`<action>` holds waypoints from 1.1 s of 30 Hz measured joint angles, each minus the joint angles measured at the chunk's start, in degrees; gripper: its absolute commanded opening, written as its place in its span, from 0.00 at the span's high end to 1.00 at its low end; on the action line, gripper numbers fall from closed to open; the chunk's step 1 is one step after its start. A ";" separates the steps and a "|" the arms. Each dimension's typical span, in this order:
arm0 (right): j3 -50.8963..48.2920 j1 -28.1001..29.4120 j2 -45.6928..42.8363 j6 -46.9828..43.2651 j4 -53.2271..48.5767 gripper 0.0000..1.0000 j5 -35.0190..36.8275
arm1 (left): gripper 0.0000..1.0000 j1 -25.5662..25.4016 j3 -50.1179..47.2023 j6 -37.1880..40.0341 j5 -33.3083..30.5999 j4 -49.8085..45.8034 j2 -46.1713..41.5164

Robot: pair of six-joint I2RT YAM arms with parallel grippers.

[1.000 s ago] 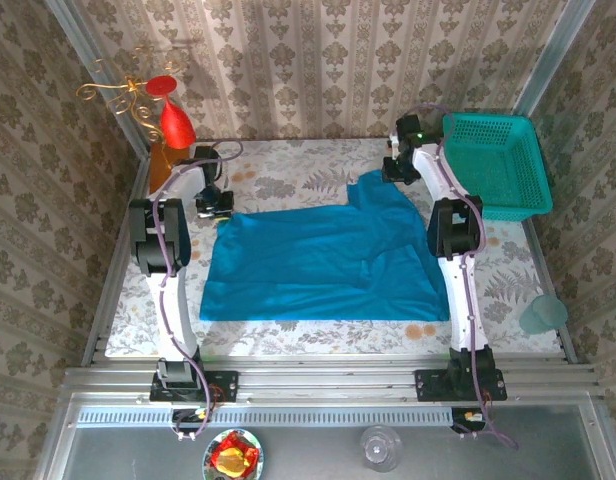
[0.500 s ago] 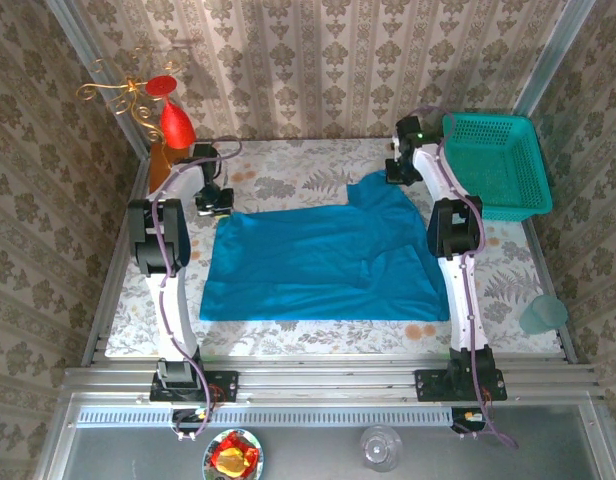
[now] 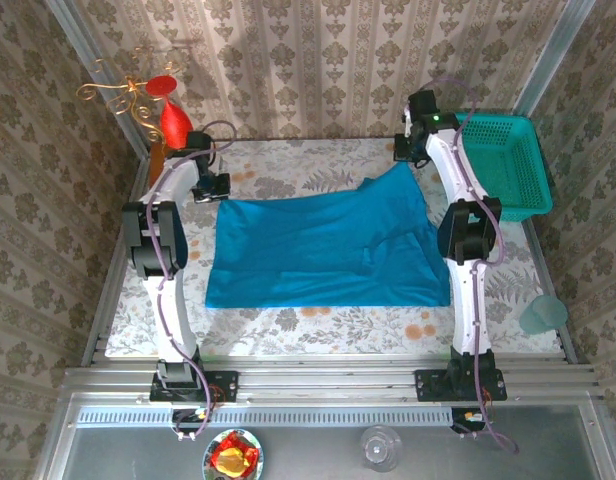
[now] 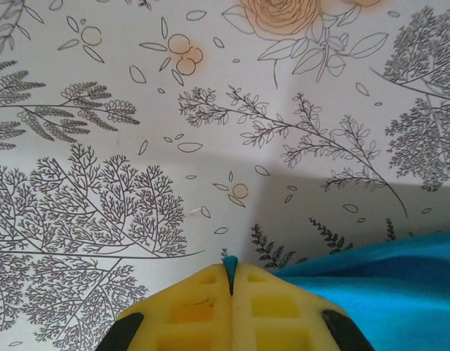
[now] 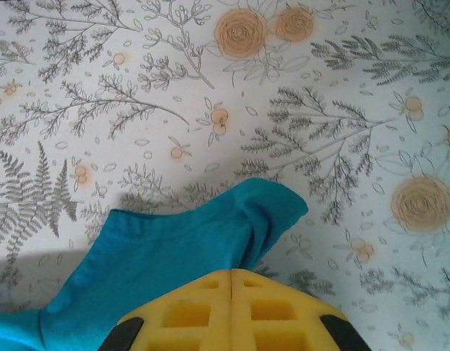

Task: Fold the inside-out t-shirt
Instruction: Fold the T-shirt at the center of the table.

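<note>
My left gripper should next pull the t-shirt's pinched far corner back and let it go on the t-shirt's flat side part point(image 3: 228, 243), which lies back of my gripper.
The teal-blue t-shirt point(image 3: 323, 250) lies spread over the middle of the flowered table. My left gripper point(image 3: 210, 186) is at the shirt's far left corner, shut on it; in the left wrist view a sliver of the t-shirt point(image 4: 230, 267) pokes out between the yellow fingers point(image 4: 188, 311), and more cloth trails right. My right gripper point(image 3: 416, 152) is at the far right corner, lifted slightly above the table. In the right wrist view its yellow fingers point(image 5: 283, 314) are pressed together on a bunched fold of the t-shirt point(image 5: 210, 241).
A green mesh basket point(image 3: 506, 165) stands at the back right, close to the right arm. A red ornament on a gold wire stand point(image 3: 168, 115) is at the back left corner. A pale cup point(image 3: 541, 313) sits just inside the table's right edge.
Both grippers have moved toward the back of the table, dragging the shirt's far corners with them. The right jaws closed on the cloth. The far edge is now stretched straighter.
</note>
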 measured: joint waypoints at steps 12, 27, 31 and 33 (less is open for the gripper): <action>-36.11 0.00 -25.79 3.89 6.88 1.00 -0.07 | 1.00 1.01 -18.82 -1.27 1.75 7.89 -17.70; -67.38 0.00 -50.12 7.32 9.86 1.00 -1.29 | 1.00 1.60 -43.12 -4.70 4.33 16.65 -34.69; -72.91 0.00 -53.46 8.20 9.94 1.00 -1.77 | 1.00 1.60 -47.65 -5.81 4.76 17.64 -37.48; -75.43 0.00 -54.62 9.03 10.21 1.00 -1.92 | 1.00 1.60 -49.70 -6.47 4.94 17.73 -38.25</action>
